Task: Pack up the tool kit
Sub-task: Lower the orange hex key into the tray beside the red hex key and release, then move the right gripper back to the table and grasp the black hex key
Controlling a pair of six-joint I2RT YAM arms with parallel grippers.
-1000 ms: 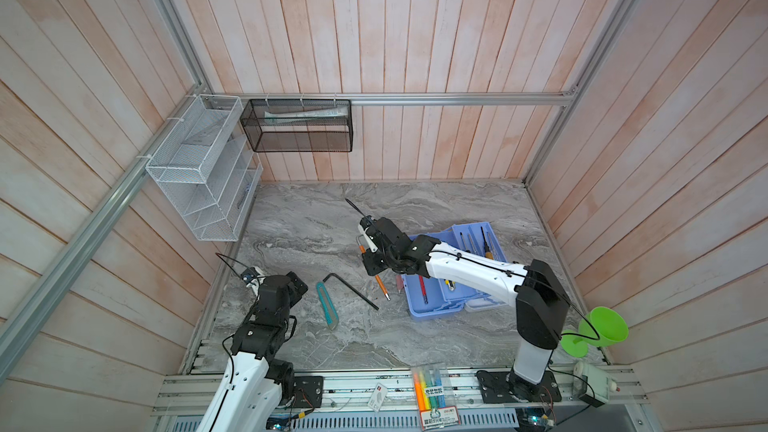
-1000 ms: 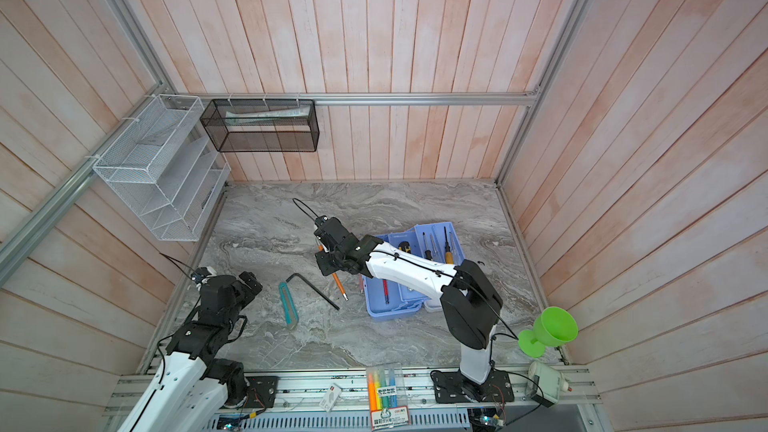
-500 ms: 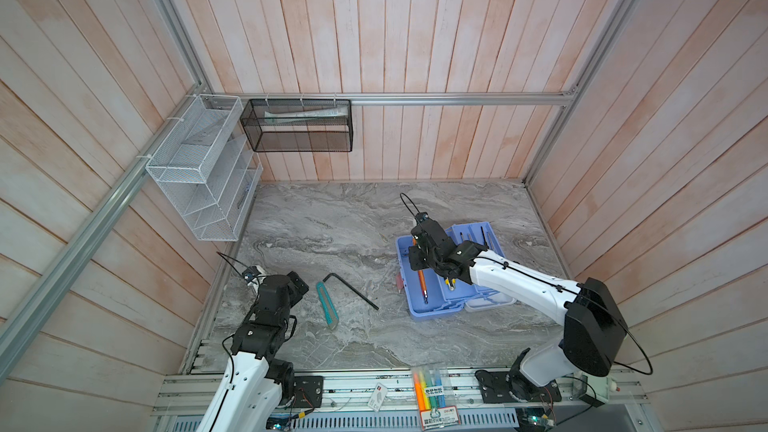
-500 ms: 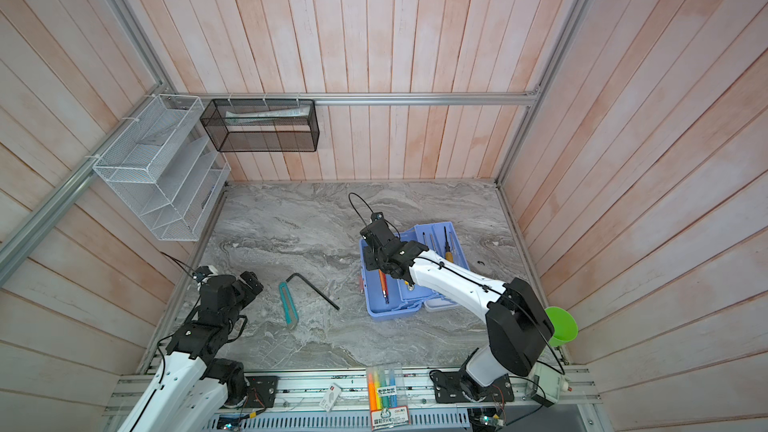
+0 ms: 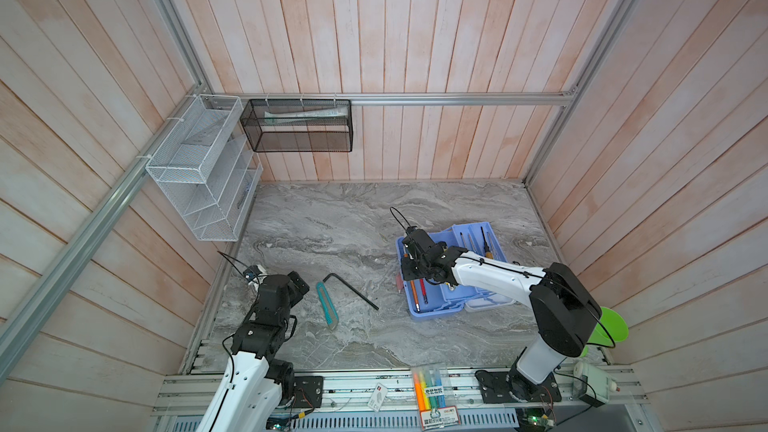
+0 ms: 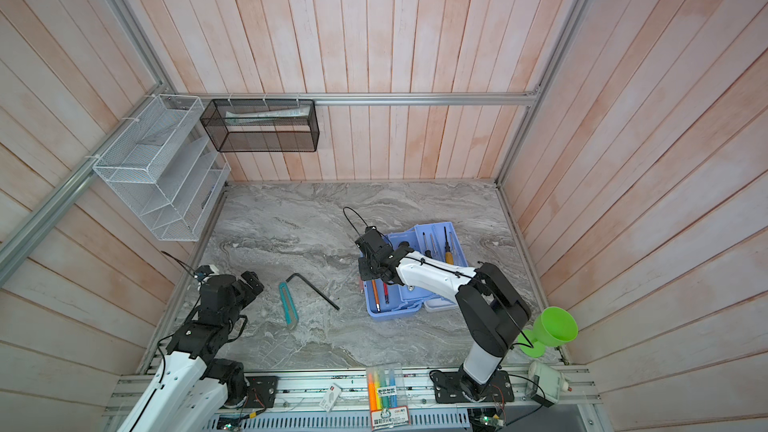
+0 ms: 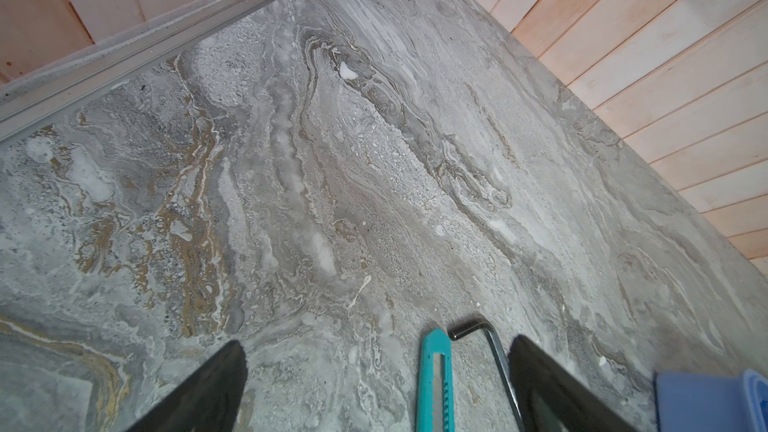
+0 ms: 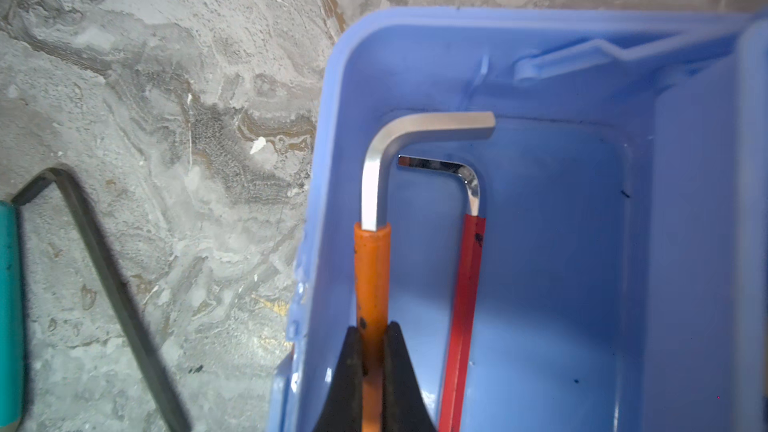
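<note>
The free part of the tool kit base's bottom beside the red hex key is below my right gripper. My right gripper should lower the orange-sleeved hex key next and release it there.
The tool kit's light blue base lies open right of the table's centre, with its inner tray of screwdrivers to its right. My right gripper is shut on the orange-sleeved hex key, held low inside the base along its wall. A red hex key lies beside it on the base floor. On the table to the left lie a teal utility knife and a black hex key. My left gripper hangs open near them, empty.
A clear pack of highlighters sits on the front rail. A green cup stands at the front right beside the right arm. A white wire rack and a black mesh basket hang on the walls.
My right gripper has carried the orange hex key rightward from over the table into the blue base, beside the red one. The left arm has not moved.
</note>
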